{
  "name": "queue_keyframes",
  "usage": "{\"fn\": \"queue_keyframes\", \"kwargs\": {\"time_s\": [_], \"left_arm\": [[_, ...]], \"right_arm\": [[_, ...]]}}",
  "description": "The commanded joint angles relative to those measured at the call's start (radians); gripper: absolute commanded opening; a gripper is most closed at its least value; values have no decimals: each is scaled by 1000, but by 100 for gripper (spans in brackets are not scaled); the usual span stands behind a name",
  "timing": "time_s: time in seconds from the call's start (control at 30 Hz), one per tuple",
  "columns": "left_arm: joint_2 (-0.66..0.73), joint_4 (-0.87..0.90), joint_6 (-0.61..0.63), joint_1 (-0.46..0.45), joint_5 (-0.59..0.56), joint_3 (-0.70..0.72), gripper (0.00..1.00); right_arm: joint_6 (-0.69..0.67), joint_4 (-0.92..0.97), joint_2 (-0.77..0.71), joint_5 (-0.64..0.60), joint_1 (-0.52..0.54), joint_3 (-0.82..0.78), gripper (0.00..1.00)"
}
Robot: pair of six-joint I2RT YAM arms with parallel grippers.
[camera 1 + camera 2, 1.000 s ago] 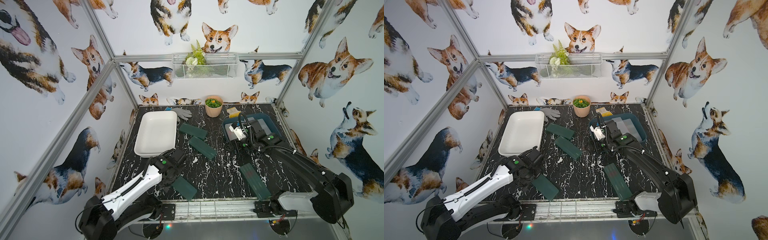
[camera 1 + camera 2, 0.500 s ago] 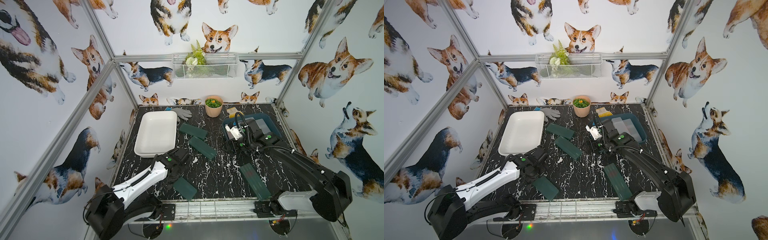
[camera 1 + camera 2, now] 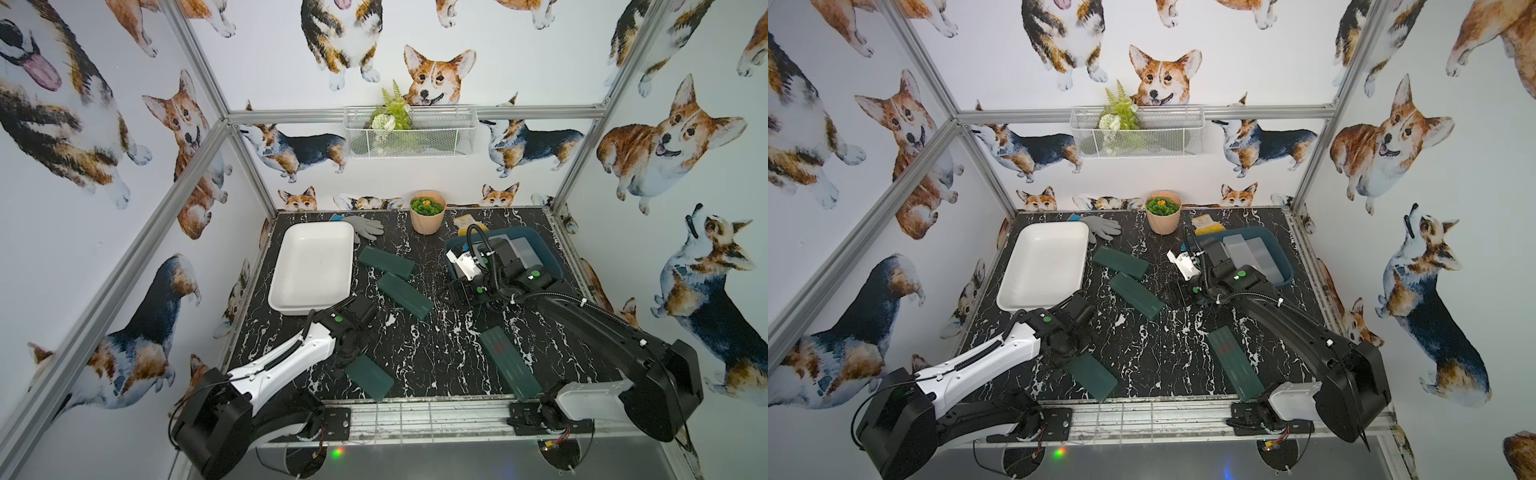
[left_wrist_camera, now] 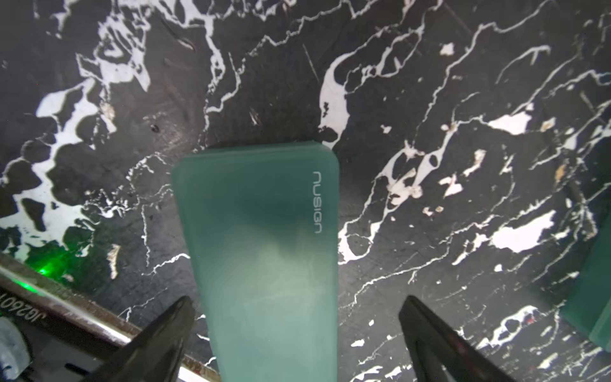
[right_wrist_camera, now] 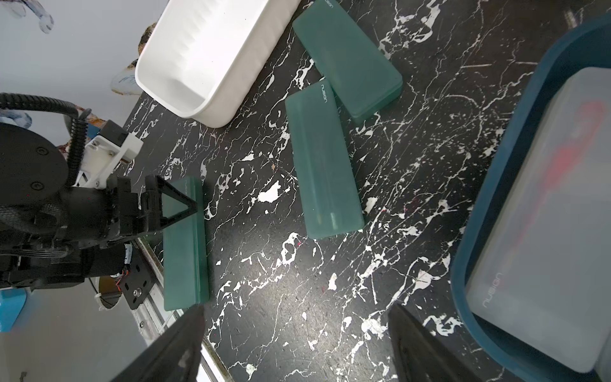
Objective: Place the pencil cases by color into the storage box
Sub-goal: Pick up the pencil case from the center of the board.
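Observation:
I will next move my left gripper down to the far end of a green pencil case, which is below, between its open fingers, and close it across the long sides.
Four green pencil cases lie on the black marble table: two (image 3: 386, 262) (image 3: 405, 289) side by side in the middle, one (image 3: 509, 362) at the front right, one (image 3: 370, 377) at the front left. My left gripper (image 4: 297, 317) hangs open over the front-left case's (image 4: 264, 248) end, with a finger on each side and neither touching it. My right gripper (image 5: 297, 330) is open and empty over bare table beside the teal storage box (image 5: 463, 264). That box holds frosted cases (image 5: 545, 215). The white storage box (image 3: 311, 309) is empty.
A tan plant pot (image 3: 427, 212), a grey glove (image 3: 365, 227) and a yellow sponge (image 3: 465, 220) sit along the back. A wire basket (image 3: 409, 133) hangs on the wall. A metal rail (image 3: 415, 409) borders the table's front.
My right gripper has come out of the teal box toward the table's middle. My left gripper has moved forward and down over the front-left green case.

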State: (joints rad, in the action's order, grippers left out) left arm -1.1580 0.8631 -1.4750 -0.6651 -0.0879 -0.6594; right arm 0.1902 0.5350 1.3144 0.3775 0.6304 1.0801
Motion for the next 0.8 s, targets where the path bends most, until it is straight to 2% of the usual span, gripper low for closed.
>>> {"fn": "queue_keyframes", "kwargs": {"time_s": [0.0, 0.33, 0.57, 0.7, 0.77], "left_arm": [[11, 28, -30, 7, 3, 27, 100], [11, -11, -45, 12, -9, 85, 100], [-61, -106, -14, 43, 6, 97, 99], [-111, -123, 1, 50, 11, 75, 95], [-130, -122, 4, 50, 11, 62, 89]], "right_arm": [[-11, -32, 12, 21, 2, 14, 87], [-10, -26, 17, 28, 4, 14, 87], [-29, -3, 19, 15, 3, 28, 87], [-30, 0, 11, 12, 4, 26, 87], [-32, 5, 4, 6, 3, 22, 87]]}}
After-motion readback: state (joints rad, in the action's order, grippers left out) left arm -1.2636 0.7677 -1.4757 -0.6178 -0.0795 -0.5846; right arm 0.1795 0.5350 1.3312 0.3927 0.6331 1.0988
